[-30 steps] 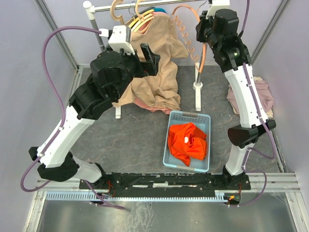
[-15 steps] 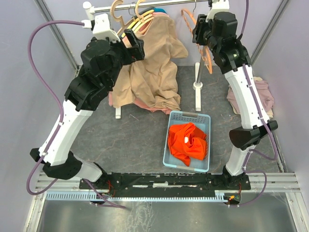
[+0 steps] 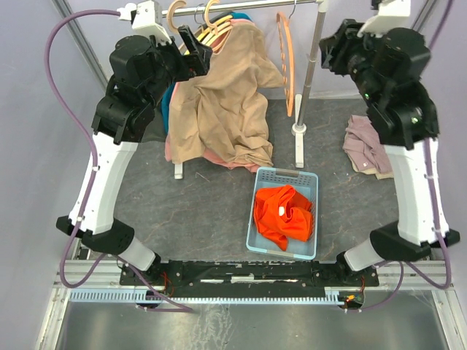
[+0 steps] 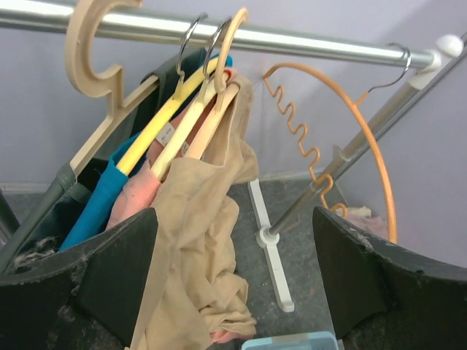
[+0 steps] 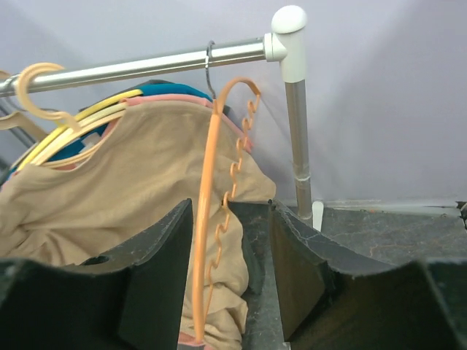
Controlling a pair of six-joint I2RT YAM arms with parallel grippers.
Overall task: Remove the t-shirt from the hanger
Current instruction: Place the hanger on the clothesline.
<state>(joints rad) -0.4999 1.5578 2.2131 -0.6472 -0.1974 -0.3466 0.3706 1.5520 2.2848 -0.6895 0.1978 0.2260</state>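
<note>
My open left gripper lowers next until its fingers straddle the t-shirt's near shoulder point(image 4: 188, 179) beside its neckline, since that shoulder hangs on the hanger below it.
A tan t-shirt point(image 3: 233, 102) hangs on a beige hanger point(image 3: 213, 28) on the metal rail point(image 3: 248, 7). Its lower part is bunched on the table. It also shows in the left wrist view point(image 4: 197, 240) and the right wrist view point(image 5: 109, 175). My left gripper point(image 3: 193, 58) is open and empty, high up by the rail just left of the t-shirt's shoulder. In its own view the gripper point(image 4: 233, 284) faces the hangers point(image 4: 201, 124). My right gripper point(image 3: 332, 51) is partly open and empty, right of the rack post. In its own view the gripper point(image 5: 230, 270) looks at a bare orange hanger point(image 5: 206, 204).
The orange hanger point(image 3: 290, 65) hangs on the rail by the rack post point(image 3: 306, 73). More hangers with teal and pink clothes point(image 4: 109, 189) hang left of the t-shirt. A blue basket point(image 3: 284, 177) holds an orange-red shirt point(image 3: 283, 213). A pink garment point(image 3: 368, 146) lies at the right.
My left arm has risen up and back to the rail. My right arm has pulled away to the right of the orange hanger, which now hangs free on the rail.
</note>
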